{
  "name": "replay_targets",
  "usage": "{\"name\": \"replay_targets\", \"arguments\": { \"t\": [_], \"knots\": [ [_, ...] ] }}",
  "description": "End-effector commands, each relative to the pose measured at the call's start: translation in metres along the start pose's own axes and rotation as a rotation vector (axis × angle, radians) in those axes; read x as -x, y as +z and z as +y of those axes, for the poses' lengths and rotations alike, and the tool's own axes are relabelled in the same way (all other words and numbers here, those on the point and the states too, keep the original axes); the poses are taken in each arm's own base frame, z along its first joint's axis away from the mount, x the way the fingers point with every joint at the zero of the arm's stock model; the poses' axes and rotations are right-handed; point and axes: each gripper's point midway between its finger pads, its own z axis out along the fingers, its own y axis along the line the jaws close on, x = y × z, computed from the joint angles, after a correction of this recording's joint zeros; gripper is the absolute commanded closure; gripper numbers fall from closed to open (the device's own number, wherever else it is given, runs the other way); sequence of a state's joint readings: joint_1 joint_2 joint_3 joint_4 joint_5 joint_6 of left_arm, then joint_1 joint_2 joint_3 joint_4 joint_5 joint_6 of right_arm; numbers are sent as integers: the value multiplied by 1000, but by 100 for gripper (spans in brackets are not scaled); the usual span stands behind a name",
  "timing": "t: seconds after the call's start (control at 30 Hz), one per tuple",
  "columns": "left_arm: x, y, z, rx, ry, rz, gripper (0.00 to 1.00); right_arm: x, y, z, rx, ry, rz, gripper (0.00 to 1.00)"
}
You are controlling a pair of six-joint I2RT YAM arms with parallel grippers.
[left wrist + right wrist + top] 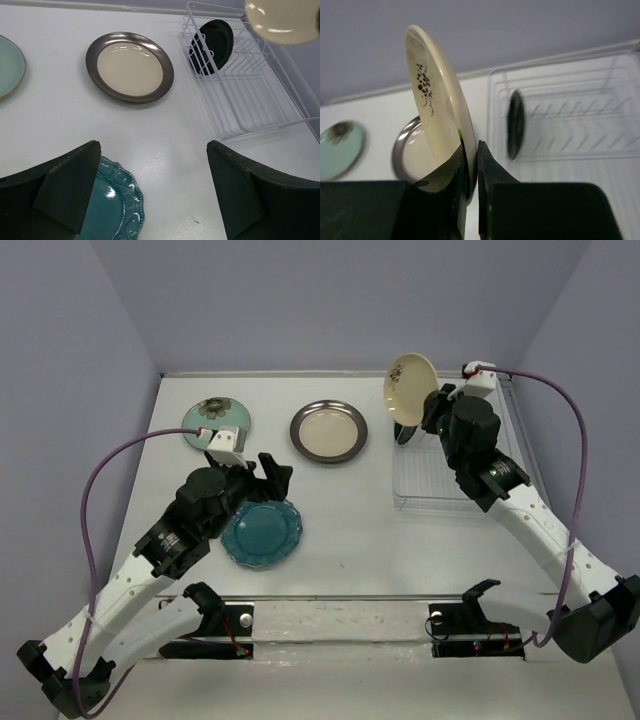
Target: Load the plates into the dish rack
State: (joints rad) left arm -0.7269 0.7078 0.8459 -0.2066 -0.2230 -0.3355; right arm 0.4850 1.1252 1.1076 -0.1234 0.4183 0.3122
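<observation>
I will lower my right gripper with the cream plate [410,381] on edge between the rack's bars [424,447] beside the standing black plate, since those bars are bare, and let go of the cream plate's rim.
My right gripper [428,408] is shut on a cream plate [410,381] with dark flower specks, held on edge above the far left end of the white wire dish rack [452,485]; it also shows in the right wrist view [436,100]. A glossy black plate [408,433] stands in the rack [250,100]. My left gripper [274,472] is open and empty just above the far edge of the scalloped teal plate [262,534]. A silver metal plate [328,431] and a mint plate with a dark flower [216,424] lie flat at the back.
The rack's bare bars [580,115] stretch right of the black plate [515,124]. The table's back wall edge [300,372] runs behind the plates. A purple cable [95,490] loops left of the left arm.
</observation>
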Motion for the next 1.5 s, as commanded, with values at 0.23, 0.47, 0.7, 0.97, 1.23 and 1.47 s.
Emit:
{"name": "replay_targets", "arguments": {
  "t": [0.23,0.47,0.7,0.97,1.23,1.47],
  "knots": [
    [-15,0,17,58,84,32,1,63,19,-98,-601,-210,-149,93],
    [-10,-5,14,36,77,10,1,17,73,-97,-617,-316,-25,93],
    [-10,-5,12,24,77,9,1,-8,92,-102,-631,-339,30,93],
    [-11,-5,12,21,76,10,1,-53,112,-112,-633,-334,118,93],
    [-13,-3,14,26,80,20,1,-81,122,-111,-613,-311,174,91],
    [-14,0,16,30,78,25,1,-61,112,-109,-613,-296,144,46]
  ]
}}
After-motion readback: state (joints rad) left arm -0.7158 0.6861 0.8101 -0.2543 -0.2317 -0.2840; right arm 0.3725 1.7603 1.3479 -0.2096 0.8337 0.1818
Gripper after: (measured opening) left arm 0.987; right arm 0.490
